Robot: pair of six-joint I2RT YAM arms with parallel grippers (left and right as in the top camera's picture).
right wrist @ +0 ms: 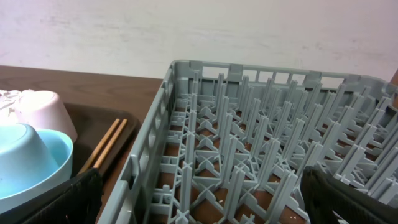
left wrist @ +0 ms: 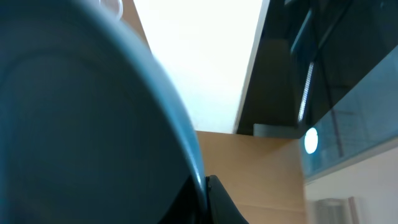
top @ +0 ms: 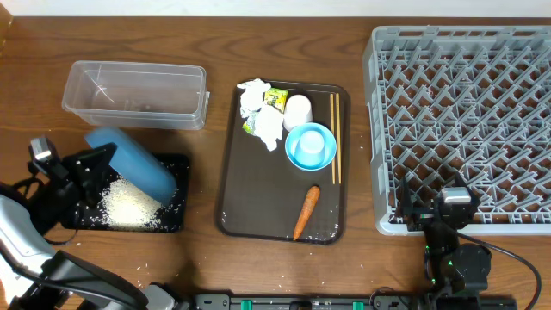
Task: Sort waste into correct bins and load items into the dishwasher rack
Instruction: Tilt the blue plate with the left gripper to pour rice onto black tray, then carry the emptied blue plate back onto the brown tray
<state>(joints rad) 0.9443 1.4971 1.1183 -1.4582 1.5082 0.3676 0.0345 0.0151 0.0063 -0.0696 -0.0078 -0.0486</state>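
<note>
The bare tray space beside the carrot lies to my left gripper's right in the overhead view, so I need to swing there, level the plate (top: 131,164), lower and release it.
My left gripper (top: 102,162) is shut on the rim of the blue plate (top: 131,164), which it holds tilted over the black tray (top: 176,215). A heap of white rice (top: 129,205) lies in that tray. In the left wrist view the plate (left wrist: 81,124) fills the left side, its edge pinched in my left gripper (left wrist: 204,186). My right gripper (top: 433,211) stands open at the grey rack's (top: 465,112) near left corner, nothing in it (right wrist: 205,199). On the brown serving tray (top: 258,198) lie napkins (top: 258,108), a wrapper (top: 274,99), a pink cup (top: 297,109), a light-blue bowl (top: 310,146), chopsticks (top: 335,138) and a carrot (top: 306,211).
A clear plastic container (top: 136,93) stands behind the black tray. A few rice grains are scattered on the wooden table near the black tray. In the right wrist view the rack's pegs (right wrist: 249,143) fill the middle, with the bowl (right wrist: 59,155) and chopsticks (right wrist: 106,146) at left.
</note>
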